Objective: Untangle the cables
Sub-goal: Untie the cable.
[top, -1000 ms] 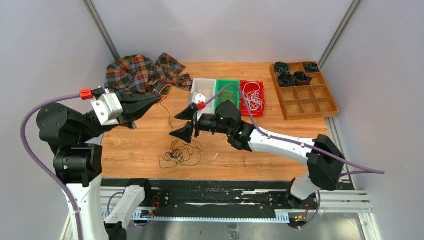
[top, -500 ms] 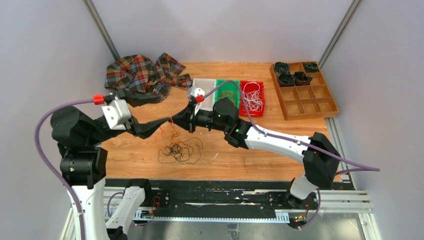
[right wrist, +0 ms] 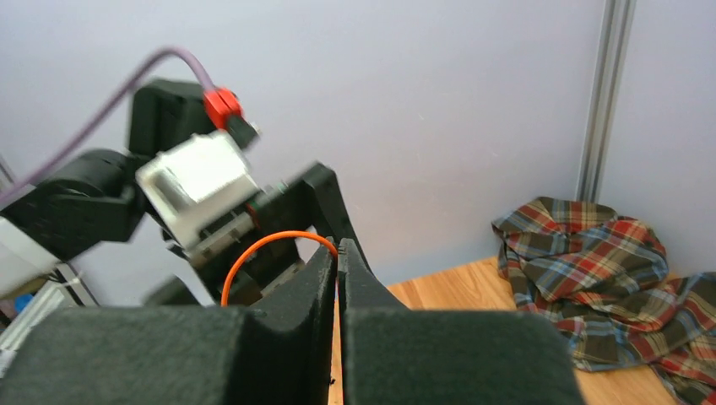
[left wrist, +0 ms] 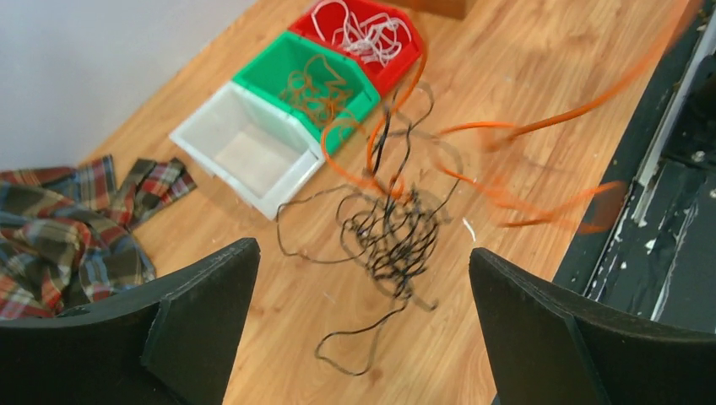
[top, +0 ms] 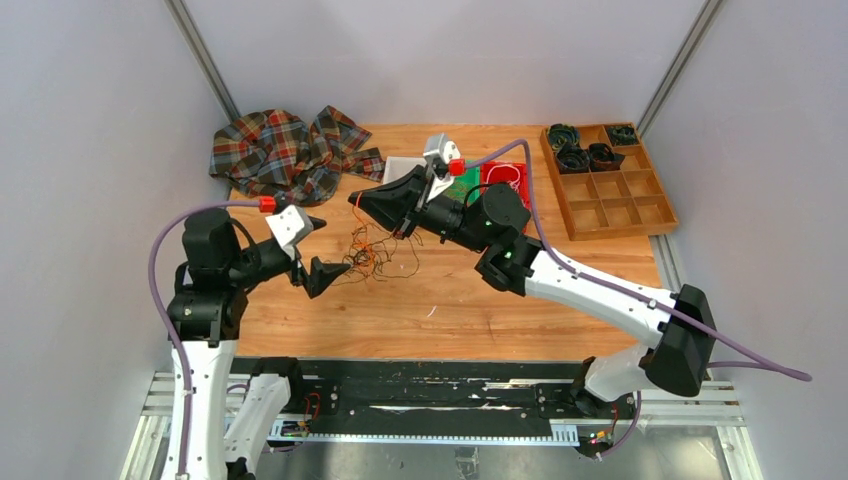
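The black loops of the tangle [left wrist: 393, 238] hang in a bunch under the orange cable in the right gripper, so the left gripper will lower onto them next.
A tangle of thin black and orange cables [top: 377, 256] lies on the wooden table [top: 440, 310], partly lifted. My right gripper [top: 354, 199] hovers above it, shut on an orange cable [right wrist: 272, 241] that loops out from its tips [right wrist: 338, 250]. Left of the tangle, my left gripper [top: 318, 250] is wide open, with nothing between its fingers. In the left wrist view the black tangle [left wrist: 393, 238] sits ahead of the open gripper [left wrist: 363, 258], and orange strands [left wrist: 371, 160] rise from it, blurred.
White [left wrist: 245, 148], green [left wrist: 308, 80] and red [left wrist: 363, 29] bins stand behind the tangle, the last two holding orange and white wires. A plaid cloth [top: 285, 150] lies at the back left. A wooden compartment tray [top: 620, 205] with dark coiled rolls [top: 582, 152] stands at the back right.
My left gripper let go of the orange cable, opened wide and came down. My right gripper shut on that cable and lifted it, dragging the tangle away from the front edge.
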Controlling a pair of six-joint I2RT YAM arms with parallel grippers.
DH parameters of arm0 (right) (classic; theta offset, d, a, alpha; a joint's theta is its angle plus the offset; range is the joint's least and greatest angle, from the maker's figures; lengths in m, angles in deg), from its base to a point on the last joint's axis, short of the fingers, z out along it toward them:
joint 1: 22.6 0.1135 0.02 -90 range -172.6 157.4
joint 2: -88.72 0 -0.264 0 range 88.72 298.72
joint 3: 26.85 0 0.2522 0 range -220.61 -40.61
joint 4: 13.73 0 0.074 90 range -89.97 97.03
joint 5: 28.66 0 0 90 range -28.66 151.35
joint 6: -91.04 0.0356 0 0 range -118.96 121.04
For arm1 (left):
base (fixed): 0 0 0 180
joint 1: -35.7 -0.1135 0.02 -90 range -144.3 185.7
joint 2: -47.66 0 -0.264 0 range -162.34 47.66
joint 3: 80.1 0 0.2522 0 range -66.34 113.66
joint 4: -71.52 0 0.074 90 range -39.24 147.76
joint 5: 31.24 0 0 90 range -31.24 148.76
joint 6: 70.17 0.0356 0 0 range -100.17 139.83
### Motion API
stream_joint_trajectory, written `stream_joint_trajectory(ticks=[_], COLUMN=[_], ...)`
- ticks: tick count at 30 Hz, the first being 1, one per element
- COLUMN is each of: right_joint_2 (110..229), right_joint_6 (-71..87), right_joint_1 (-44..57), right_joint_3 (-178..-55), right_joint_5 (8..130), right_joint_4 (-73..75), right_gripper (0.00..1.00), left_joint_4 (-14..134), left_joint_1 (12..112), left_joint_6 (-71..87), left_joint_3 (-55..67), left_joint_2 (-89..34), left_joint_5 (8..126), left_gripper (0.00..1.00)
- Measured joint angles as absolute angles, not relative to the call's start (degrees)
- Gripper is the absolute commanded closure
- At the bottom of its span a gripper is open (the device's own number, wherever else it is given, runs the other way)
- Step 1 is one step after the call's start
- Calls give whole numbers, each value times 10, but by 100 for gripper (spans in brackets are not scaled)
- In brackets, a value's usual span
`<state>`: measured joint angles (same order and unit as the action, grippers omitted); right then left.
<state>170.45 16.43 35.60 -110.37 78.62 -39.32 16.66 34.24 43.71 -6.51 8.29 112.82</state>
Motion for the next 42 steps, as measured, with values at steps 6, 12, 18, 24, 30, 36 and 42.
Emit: stream_joint_trajectory(ticks=[6, 12, 18, 24, 30, 36, 42], right_joint_2=[1694, 1693, 1693, 1700, 1711, 1711, 1676], right_joint_6=[200, 235, 262, 283, 299, 301, 302], right_joint_1=[354, 352, 352, 352, 351, 346, 287], right_joint_3=[-1115, -1124, -1143, -1151, -1154, -1162, -1173], right_joint_5=[792, 797, 810, 822, 827, 824, 813], right_joint_4=[-391, -384, -385, -387, -387, -379, -333], right_gripper=[99, 99, 99, 99, 99, 99, 100], left_joint_4=[140, 113, 102, 91, 91, 92, 93], left_joint_1=[342, 347, 392, 400, 400, 401, 401], left_joint_6=[483, 505, 509, 525, 536, 562, 649], left_joint_3=[-98, -130, -177, -170, -142, -139, -165], left_joint_2=[74, 70, 68, 42, 9, 11, 16], left_joint_5=[1155, 1246, 1283, 1274, 1248, 1201, 1095], left_gripper=[9, 21, 30, 54, 92, 99, 99])
